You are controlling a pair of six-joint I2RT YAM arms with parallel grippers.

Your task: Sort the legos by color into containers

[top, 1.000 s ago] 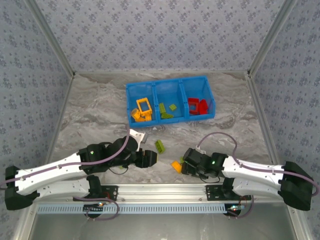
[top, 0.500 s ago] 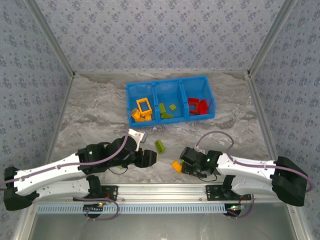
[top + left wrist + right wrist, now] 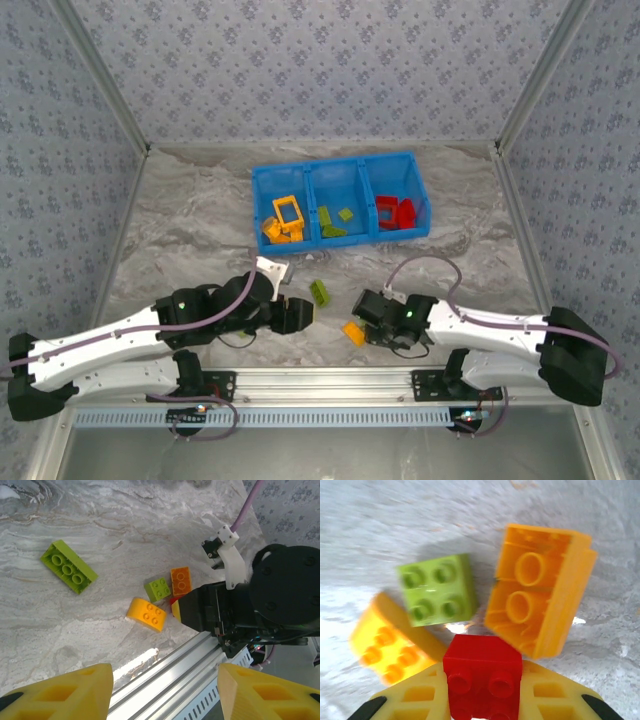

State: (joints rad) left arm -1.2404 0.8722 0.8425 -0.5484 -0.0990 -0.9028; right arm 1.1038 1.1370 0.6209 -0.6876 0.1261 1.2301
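Observation:
I will lift my right gripper outward over the far end of the red legos' container (image 3: 388,180) to release the red lego with its color.
My right gripper (image 3: 483,687) is shut on a small red lego (image 3: 482,656), low over the table beside a lime green square lego (image 3: 436,590), an orange lego (image 3: 540,587) tipped on its side and a yellow-orange one (image 3: 390,645). From above, my right gripper (image 3: 366,321) sits next to that yellow-orange lego (image 3: 353,332). My left gripper (image 3: 300,315) stands open and empty, just left of the cluster. A long lime green lego (image 3: 320,291) lies between the arms, also seen from the left wrist (image 3: 68,566). The blue containers (image 3: 330,163) hold orange, green and red legos, left to right.
The aluminium rail (image 3: 165,667) at the table's near edge runs right under my left gripper (image 3: 165,680). Both grippers are close together near the front centre. Patterned walls enclose the marble table (image 3: 190,220) on three sides.
My right gripper has slid left into the cluster of legos and its jaws have closed on the red one. The left arm has barely moved.

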